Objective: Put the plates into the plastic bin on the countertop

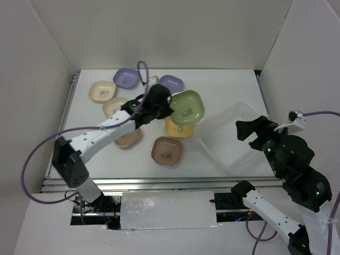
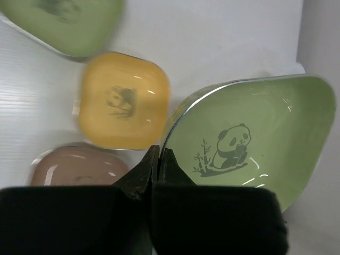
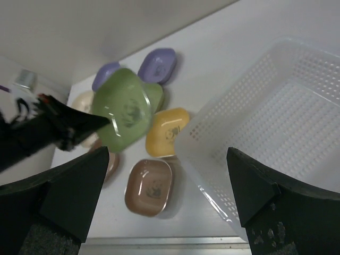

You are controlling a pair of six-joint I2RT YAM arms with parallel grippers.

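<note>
The plastic bin's bare bottom has room, so my left gripper will next carry the green plate to the right in the top view and down, releasing it there.
My left gripper [image 1: 166,109] [image 2: 159,155] is shut on the rim of a green plate [image 1: 187,107] [image 2: 249,141] [image 3: 123,110], which hangs tilted above the countertop [image 1: 228,85]. Below it lie a yellow plate [image 1: 178,128] [image 2: 123,101] [image 3: 166,132], a brown plate [image 1: 167,150] [image 3: 150,187] and a second green plate [image 2: 69,24] [image 3: 155,94]. Purple plates [image 1: 126,78] [image 1: 171,83], cream plates [image 1: 102,91] [image 1: 114,106] and another brown plate [image 1: 127,138] lie further left. The plastic bin [image 1: 234,133] [image 3: 276,122] sits to the right and looks empty. My right gripper [image 1: 255,130] [image 3: 168,154] hovers open over the bin.
Metal rails run along the countertop's left edge [image 1: 69,101] and near edge [image 1: 159,183]. White walls enclose the back and both sides. The left arm's purple cable [image 1: 142,71] loops over the far plates.
</note>
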